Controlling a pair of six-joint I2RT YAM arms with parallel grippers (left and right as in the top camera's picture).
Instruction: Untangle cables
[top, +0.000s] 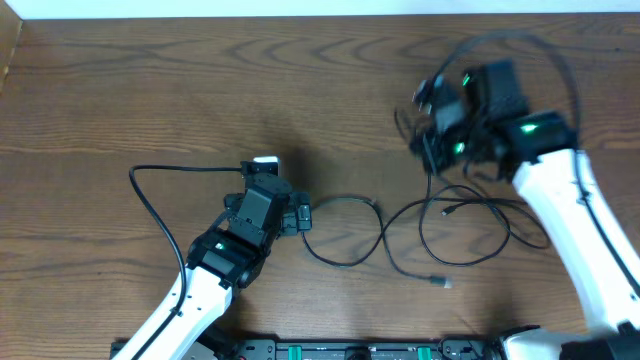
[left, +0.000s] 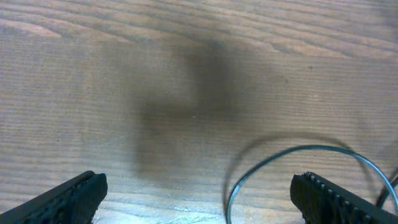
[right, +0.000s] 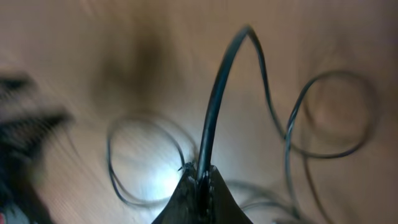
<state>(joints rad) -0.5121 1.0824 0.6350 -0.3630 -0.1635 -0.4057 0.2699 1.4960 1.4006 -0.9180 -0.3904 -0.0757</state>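
Note:
My right gripper will swing to the right in the overhead view, over the bare tabletop past the cable's overlapping loops, and release the cable there, since it runs into those loops.
Thin black cables (top: 455, 215) lie in loose overlapping loops on the wooden table, right of centre. One loop (top: 340, 228) runs left to my left gripper (top: 300, 216). A small plug end (top: 440, 283) lies toward the front. In the left wrist view my left gripper (left: 199, 202) is wide open low over the table. A curved piece of cable (left: 298, 149) lies between its fingers, nearer the right finger (left: 333, 199). My right gripper (right: 202, 180) is shut on a black cable (right: 214, 99) that rises from its tips. More loops (right: 329, 124) lie blurred below it. The overhead view has the right gripper (top: 428, 150) above the tangle's far side.
A small white part shows at the far edge of the left gripper. A thicker black wire (top: 150, 200) arcs from the left arm over the table at the left. The table's far edge (top: 300, 17) meets a white wall.

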